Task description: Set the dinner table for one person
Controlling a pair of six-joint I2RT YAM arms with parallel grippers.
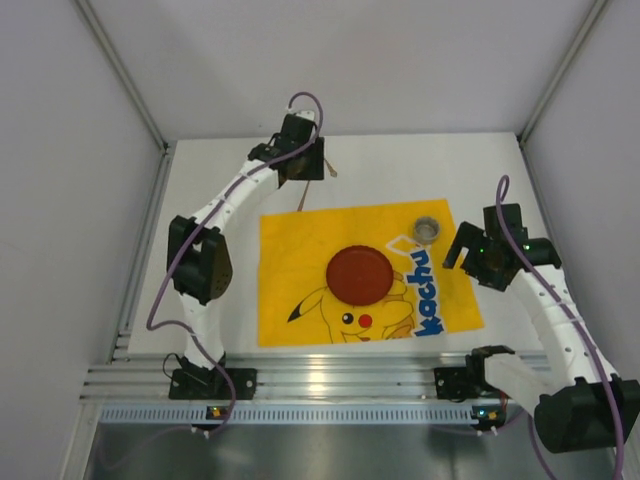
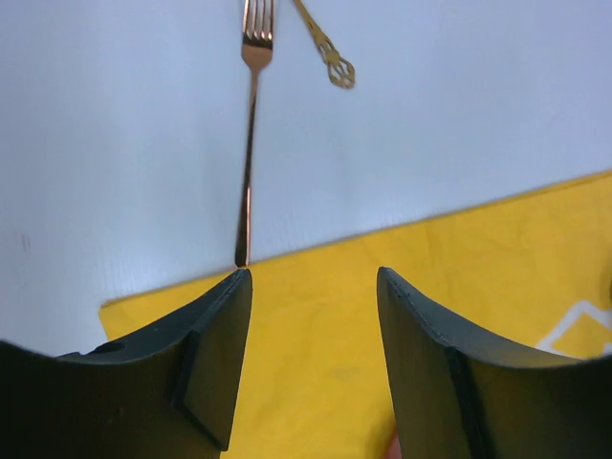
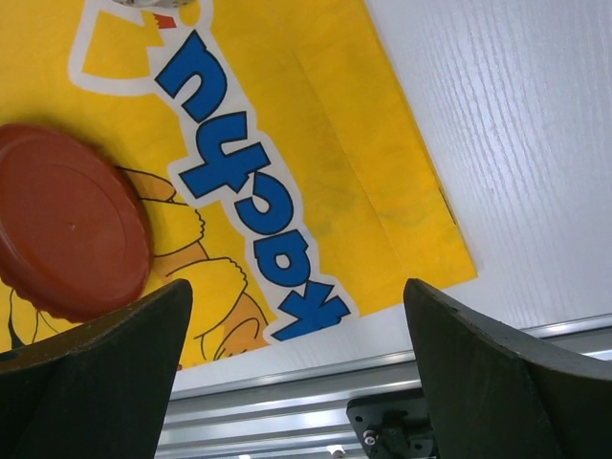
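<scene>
My left gripper moves down and outward to the handle of the rose-gold fork next, close to the fork's teeth.
The dinner table is a matte-white top. On it lies a yellow cartoon mat with a red plate at its middle and a small grey cup at its far right corner. My left gripper is open and empty, raised over the mat's far edge. A rose-gold fork lies on the white top just beyond its left fingertip, with an ornate utensil handle beside it. My right gripper is open and empty above the mat's right edge, with the plate to its left.
An aluminium rail runs along the near edge, with the arm bases bolted to it. White walls with metal posts enclose the table on the left, right and back. Bare white tabletop lies right of the mat.
</scene>
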